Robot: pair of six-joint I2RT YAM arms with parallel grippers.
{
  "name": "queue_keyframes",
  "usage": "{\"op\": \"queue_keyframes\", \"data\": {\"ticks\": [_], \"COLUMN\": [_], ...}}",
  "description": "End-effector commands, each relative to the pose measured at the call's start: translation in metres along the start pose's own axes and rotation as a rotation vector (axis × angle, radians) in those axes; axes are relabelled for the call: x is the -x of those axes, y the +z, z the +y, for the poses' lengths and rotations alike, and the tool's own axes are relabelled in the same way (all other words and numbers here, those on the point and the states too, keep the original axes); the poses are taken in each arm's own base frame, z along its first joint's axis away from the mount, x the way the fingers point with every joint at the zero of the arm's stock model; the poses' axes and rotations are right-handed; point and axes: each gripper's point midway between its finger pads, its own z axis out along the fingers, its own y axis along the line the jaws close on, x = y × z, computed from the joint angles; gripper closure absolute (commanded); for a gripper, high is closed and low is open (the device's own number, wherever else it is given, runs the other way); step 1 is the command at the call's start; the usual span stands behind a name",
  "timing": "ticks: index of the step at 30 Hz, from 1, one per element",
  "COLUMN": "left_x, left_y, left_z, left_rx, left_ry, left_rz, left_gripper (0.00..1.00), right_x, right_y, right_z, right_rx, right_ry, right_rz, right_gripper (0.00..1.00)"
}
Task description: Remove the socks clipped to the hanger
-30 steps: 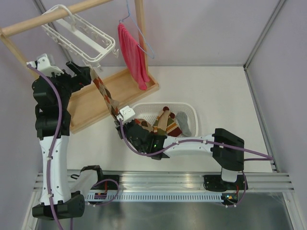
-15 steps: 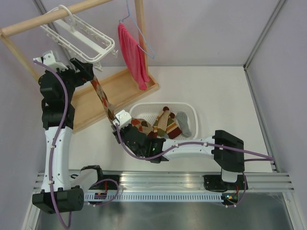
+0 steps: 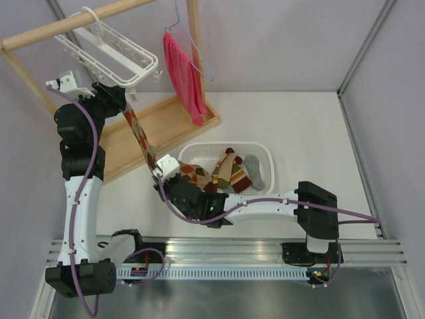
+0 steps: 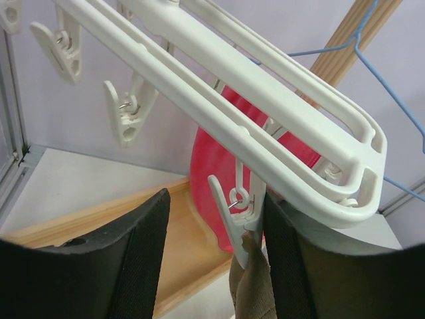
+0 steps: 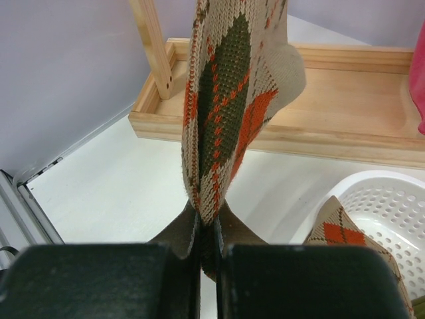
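My right gripper holds the argyle sock and will next carry it to the right in the top view, over the basket's gray-sock end (image 3: 250, 174), to release it where other socks lie.
The white hanger (image 3: 113, 56) (image 4: 265, 100) hangs from the wooden rail at the top left. One argyle sock (image 3: 139, 133) (image 5: 222, 100) stretches from a corner clip (image 4: 242, 212) down to my right gripper (image 3: 161, 166) (image 5: 209, 246), which is shut on its lower end. My left gripper (image 3: 125, 101) (image 4: 214, 226) is up at the hanger, open, its jaws straddling that clip. Its right finger (image 4: 292, 266) lies against the clip and its left finger (image 4: 139, 259) stands apart from it. The sock's tan top edge (image 4: 255, 286) is pinched in the clip.
A white mesh basket (image 3: 267, 154) with several socks (image 3: 229, 169) sits in the middle of the table. A red cloth (image 3: 184, 76) hangs on a blue wire hanger (image 3: 199, 53) beside the wooden post. The rack's wooden base tray (image 3: 172, 123) lies under the hanger.
My left gripper moved to the hanger's corner clip and its jaws narrowed around it. The right gripper shifted slightly left, still holding the sock.
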Motion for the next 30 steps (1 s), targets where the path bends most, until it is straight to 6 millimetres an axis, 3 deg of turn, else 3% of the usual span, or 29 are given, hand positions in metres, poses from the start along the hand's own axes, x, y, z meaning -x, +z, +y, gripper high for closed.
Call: {"op": "queue_keyframes", "data": {"ticks": [1, 13, 18, 25, 26, 27, 28, 29, 30], "left_x": [0.025, 0.033, 0.035, 0.035, 0.033, 0.028, 0.024, 0.023, 0.015], "left_y": [0.0, 0.004, 0.0, -0.005, -0.004, -0.004, -0.004, -0.005, -0.006], "left_z": [-0.022, -0.035, -0.038, -0.037, -0.036, -0.033, -0.033, -0.031, -0.027], "left_rx": [-0.09, -0.153, -0.17, -0.165, -0.159, -0.149, -0.147, -0.143, -0.122], "left_ry": [-0.01, 0.0, 0.008, 0.004, 0.0, -0.009, -0.013, -0.014, -0.026], "left_rz": [-0.081, -0.089, -0.098, -0.103, -0.097, -0.08, -0.071, -0.066, -0.046], "left_gripper": [0.39, 0.67, 0.97, 0.98, 0.95, 0.87, 0.74, 0.48, 0.36], "right_x": [0.015, 0.01, 0.009, 0.009, 0.008, 0.008, 0.008, 0.01, 0.01], "right_y": [-0.004, -0.001, 0.0, 0.0, 0.001, 0.001, 0.0, 0.0, 0.0], "right_z": [0.009, 0.013, 0.013, 0.012, 0.013, 0.011, 0.01, 0.01, 0.009], "right_rx": [0.009, 0.006, 0.005, 0.001, 0.002, -0.004, -0.009, -0.01, -0.013], "right_ry": [-0.006, -0.034, -0.04, -0.043, -0.043, -0.043, -0.046, -0.044, -0.045], "right_rz": [-0.016, -0.001, 0.002, 0.002, 0.004, 0.003, 0.004, 0.001, 0.002], "right_gripper": [0.99, 0.99, 0.99, 0.99, 0.99, 0.99, 0.99, 0.99, 0.99]}}
